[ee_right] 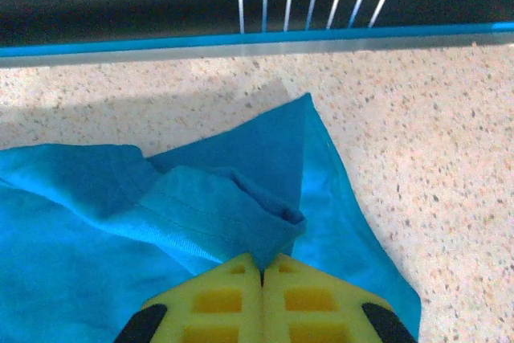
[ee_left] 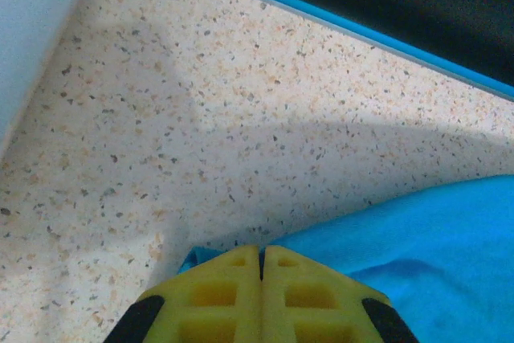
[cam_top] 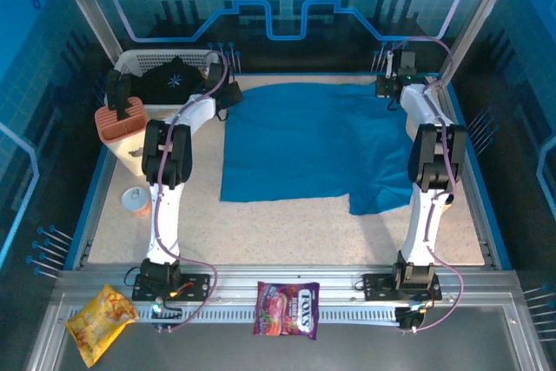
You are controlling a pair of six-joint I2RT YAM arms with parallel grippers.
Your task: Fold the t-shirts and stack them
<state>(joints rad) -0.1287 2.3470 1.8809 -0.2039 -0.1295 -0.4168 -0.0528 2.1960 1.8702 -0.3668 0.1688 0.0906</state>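
Note:
The shirt's flat cloth [cam_top: 388, 122] lies back toward the base, so my right gripper next needs to pull the raised hem fold back over that cloth and let go.
The teal-blue t-shirt [cam_top: 313, 145] lies spread flat over the middle of the table, one flap reaching toward the near right. Its far left corner [ee_left: 418, 247] runs under my left gripper [ee_left: 262, 248], whose yellow fingers are pressed together on it. At the shirt's far right corner, a raised fold of the hem [ee_right: 241, 206] is pinched in my right gripper [ee_right: 262, 259], also shut. From above, the left gripper [cam_top: 228, 93] and the right gripper [cam_top: 388, 86] sit at the shirt's two far corners. The black t-shirt [cam_top: 174, 76] with a pale starburst lies bunched in the basket.
A white basket [cam_top: 130, 62] stands at the far left corner, with an orange container [cam_top: 119, 121] just in front of it and a small cup [cam_top: 135, 201] nearer. A yellow snack bag [cam_top: 100, 321] and a purple candy bag [cam_top: 287, 308] lie on the near rail. A blue rim [ee_right: 241, 42] edges the table's far side.

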